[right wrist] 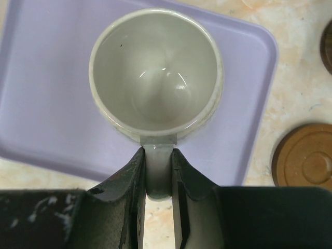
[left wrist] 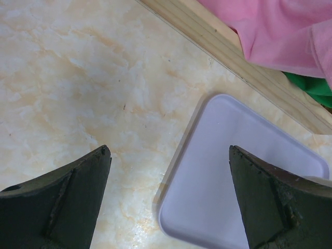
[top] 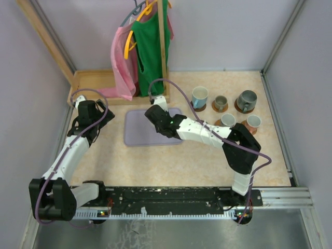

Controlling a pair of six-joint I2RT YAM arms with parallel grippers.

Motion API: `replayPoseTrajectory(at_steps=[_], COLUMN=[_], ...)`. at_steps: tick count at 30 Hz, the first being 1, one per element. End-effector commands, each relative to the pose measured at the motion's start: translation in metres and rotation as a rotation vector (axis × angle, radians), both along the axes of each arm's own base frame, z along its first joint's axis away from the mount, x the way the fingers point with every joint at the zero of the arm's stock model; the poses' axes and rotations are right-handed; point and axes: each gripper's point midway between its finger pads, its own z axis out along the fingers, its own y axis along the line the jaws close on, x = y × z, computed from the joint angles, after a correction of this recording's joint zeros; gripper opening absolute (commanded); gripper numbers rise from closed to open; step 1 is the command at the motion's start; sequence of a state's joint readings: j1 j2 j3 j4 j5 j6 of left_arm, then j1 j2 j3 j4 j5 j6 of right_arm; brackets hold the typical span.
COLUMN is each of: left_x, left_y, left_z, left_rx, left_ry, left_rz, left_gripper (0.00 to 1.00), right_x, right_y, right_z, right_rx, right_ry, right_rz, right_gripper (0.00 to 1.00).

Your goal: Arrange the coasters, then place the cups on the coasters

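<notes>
The robot's right gripper should carry the cup to the gripper's right in the wrist view, lower it onto the brown coaster [right wrist: 303, 162] and let go, since the coaster is bare below.
My right gripper [right wrist: 157, 153] is shut on the handle of a pale grey-green cup [right wrist: 155, 67], which is over the lavender tray [right wrist: 46, 104]; whether it rests on the tray I cannot tell. In the top view this gripper [top: 158, 115] hides the cup. A bare brown coaster [right wrist: 303, 162] lies on the table just right of the tray, and another coaster [right wrist: 328, 46] shows at the frame edge. Several cups stand on coasters at the back right, among them a white and blue cup [top: 199, 96] and a dark grey cup [top: 247, 99]. My left gripper [left wrist: 168, 150] hangs open and holds nothing, above the tray's left corner [left wrist: 233, 176].
A wooden clothes rack base [top: 93, 83] with pink [top: 123, 67] and green [top: 150, 52] garments stands at the back, close behind the tray [top: 136, 132]. Walls enclose the table on three sides. The right arm's cable loops over the cups' area.
</notes>
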State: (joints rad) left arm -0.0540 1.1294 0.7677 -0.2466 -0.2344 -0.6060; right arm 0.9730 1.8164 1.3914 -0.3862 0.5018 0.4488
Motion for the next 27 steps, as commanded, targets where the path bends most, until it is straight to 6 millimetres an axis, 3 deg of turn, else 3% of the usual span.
replayPoseTrajectory(at_steps=[1,6,14,21,27], left_x=[-0.003,-0.003,-0.002,-0.002,-0.003], left_y=[0.002,0.001,0.0,0.001,0.001], left_z=[0.001,-0.001,-0.004,-0.006,-0.009], left_rx=[0.0,-0.003,-0.007,-0.003,0.0], left_ry=[-0.012,-0.006,0.004,0.011,0.021], left_rz=[0.002,-0.004,-0.008,-0.007,-0.009], left_gripper=[1.0,1.0,1.0,1.0,1.0], right_x=[0.012,0.006,0.0,-0.006,-0.01], right_y=[-0.008,-0.038,-0.1,-0.149,-0.17], right_z=[0.064,0.079,0.086,0.085,0.072], right_rx=[0.136,0.159,0.183,0.183,0.182], right_ry=[-0.156,-0.185,-0.218,-0.251,-0.259], right_rz=[-0.082,-0.142,-0.259,-0.361,-0.404], right_gripper=[0.0,0.0,0.0,0.0,0.0])
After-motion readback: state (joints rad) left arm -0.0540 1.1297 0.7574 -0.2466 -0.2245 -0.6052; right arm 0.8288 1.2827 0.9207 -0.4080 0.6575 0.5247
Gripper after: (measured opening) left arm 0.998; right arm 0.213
